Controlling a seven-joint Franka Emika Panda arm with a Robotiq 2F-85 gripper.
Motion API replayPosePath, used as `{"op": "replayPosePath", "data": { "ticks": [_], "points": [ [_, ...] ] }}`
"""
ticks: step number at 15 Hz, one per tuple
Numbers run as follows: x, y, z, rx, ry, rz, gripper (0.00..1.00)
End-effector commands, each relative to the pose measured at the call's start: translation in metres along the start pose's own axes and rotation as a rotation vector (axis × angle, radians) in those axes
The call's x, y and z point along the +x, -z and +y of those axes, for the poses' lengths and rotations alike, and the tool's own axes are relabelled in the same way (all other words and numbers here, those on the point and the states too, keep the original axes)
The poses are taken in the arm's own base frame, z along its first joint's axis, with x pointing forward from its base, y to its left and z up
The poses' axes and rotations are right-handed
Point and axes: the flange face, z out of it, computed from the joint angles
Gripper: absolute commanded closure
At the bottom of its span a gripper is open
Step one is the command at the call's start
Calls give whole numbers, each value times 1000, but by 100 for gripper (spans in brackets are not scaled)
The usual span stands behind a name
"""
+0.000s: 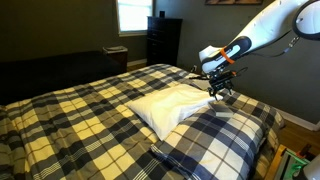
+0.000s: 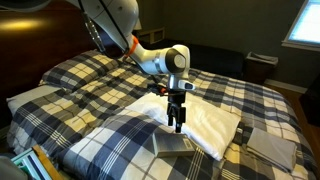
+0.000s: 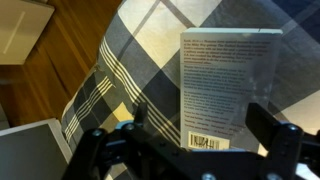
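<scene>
The robot's open gripper needs to go down next and tilt onto the book's spine side below it, because the book [image 2: 161,145] [image 3: 208,142] lies flat and its thin side fits between the empty fingers.
A book [image 3: 230,85] lies back cover up, barcode showing, on a plaid pillow [image 3: 140,50] in the wrist view. My gripper [image 3: 203,125] hangs just above it, open, with one black finger off to the side of the book, the other over its lower end, and nothing held. In an exterior view the gripper [image 2: 177,125] points straight down over the grey book [image 2: 172,144] on the plaid pillow [image 2: 115,140]. A white pillow [image 2: 212,118] lies just behind it. In an exterior view the gripper [image 1: 220,90] hovers at the seam between the white pillow [image 1: 172,103] and the plaid pillow [image 1: 215,135].
The bed has a plaid comforter [image 1: 70,115]. A dark dresser [image 1: 163,40] stands beside a window [image 1: 130,14]. The bed's edge drops to a wooden floor [image 3: 45,75]. A flat grey thing [image 2: 270,146] lies near the bed's corner.
</scene>
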Motion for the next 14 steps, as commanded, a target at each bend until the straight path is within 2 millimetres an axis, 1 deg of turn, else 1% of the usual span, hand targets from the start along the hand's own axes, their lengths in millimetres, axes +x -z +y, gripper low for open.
{"op": "replayPosePath", "data": {
  "ticks": [1,4,6,11,14],
  "points": [
    [4,-2,4,0,-33,18,0],
    [-2,-6,-3,20,-15,53,0],
    [-8,-9,-15,30,1,78,0],
    [-23,-21,-51,26,69,100,0],
    [-26,-33,-72,-33,91,102,0]
  ]
}}
